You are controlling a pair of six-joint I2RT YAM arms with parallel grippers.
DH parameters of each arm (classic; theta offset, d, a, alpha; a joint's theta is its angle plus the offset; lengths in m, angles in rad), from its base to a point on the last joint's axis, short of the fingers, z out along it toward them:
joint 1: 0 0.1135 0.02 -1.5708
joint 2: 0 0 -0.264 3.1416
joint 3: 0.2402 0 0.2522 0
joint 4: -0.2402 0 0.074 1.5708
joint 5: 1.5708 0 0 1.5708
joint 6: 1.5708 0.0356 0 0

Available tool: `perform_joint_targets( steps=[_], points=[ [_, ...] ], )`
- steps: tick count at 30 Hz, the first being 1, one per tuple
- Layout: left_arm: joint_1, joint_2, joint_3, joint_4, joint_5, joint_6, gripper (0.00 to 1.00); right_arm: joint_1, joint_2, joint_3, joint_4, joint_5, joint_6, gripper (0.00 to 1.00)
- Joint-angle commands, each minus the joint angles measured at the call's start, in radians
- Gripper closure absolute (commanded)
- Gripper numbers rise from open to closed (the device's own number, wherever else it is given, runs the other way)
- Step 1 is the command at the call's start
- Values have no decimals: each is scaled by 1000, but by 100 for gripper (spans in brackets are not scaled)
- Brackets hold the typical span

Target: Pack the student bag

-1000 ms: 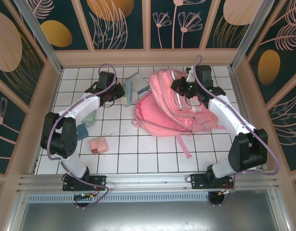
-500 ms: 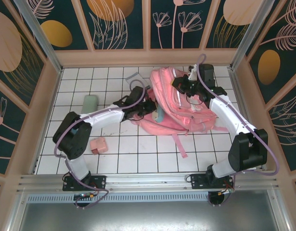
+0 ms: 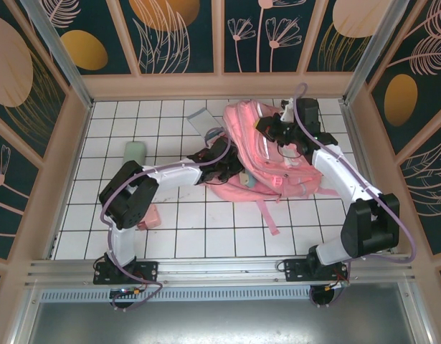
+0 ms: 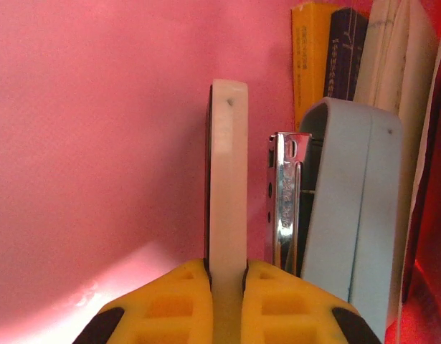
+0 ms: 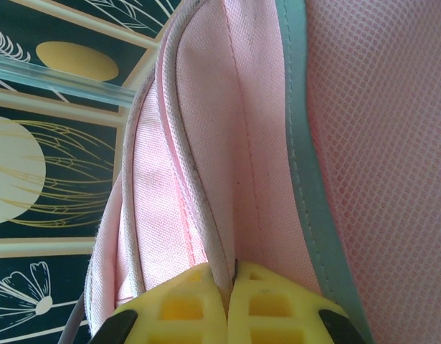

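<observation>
My right gripper is to lower the bag's opening seam (image 5: 209, 215) back toward the opening of the bag next and then release it there, as the opening gapes below and nearer my base.
The student bag (image 3: 285, 161), big and pink, lies at the back right of the tiled floor with its mouth towards the left. My right gripper (image 3: 277, 133) is shut on the bag's opening seam (image 5: 209, 215) and holds it up; its yellow fingers (image 5: 184, 301) pinch the piped edge. My left gripper (image 3: 238, 169) reaches into the mouth, shut on the white base plate (image 4: 227, 179) of a pale blue stapler (image 4: 349, 208). Pink lining (image 4: 98, 143) surrounds it, and book spines (image 4: 328, 50) stand deeper inside.
A pale green box (image 3: 135, 152) lies at the left. A small pink box (image 3: 151, 215) sits half behind the left arm's elbow. A grey-blue notebook (image 3: 203, 120) lies near the back wall. A bag strap (image 3: 269, 215) trails towards the front.
The left arm has swung right from the back-left tiles, carrying the stapler into the bag's mouth. The right gripper has kept its hold on the bag's edge.
</observation>
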Motion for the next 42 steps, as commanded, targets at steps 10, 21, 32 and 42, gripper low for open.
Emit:
perform_joint_targets(
  steps=[10, 21, 32, 42],
  points=[
    [-7, 102, 140, -32, -46, -21, 62, 0, -59, -6, 114, -50, 9, 100],
    [14, -100, 95, -149, -117, 120, 46, -6, -54, -54, 95, -31, -39, 100],
    [173, -236, 73, -162, -136, 368, 52, 14, -55, -170, 93, 0, -81, 100],
    [333, 77, 314, -192, -51, 486, 68, 79, -26, -153, -12, 123, -177, 100]
  ],
)
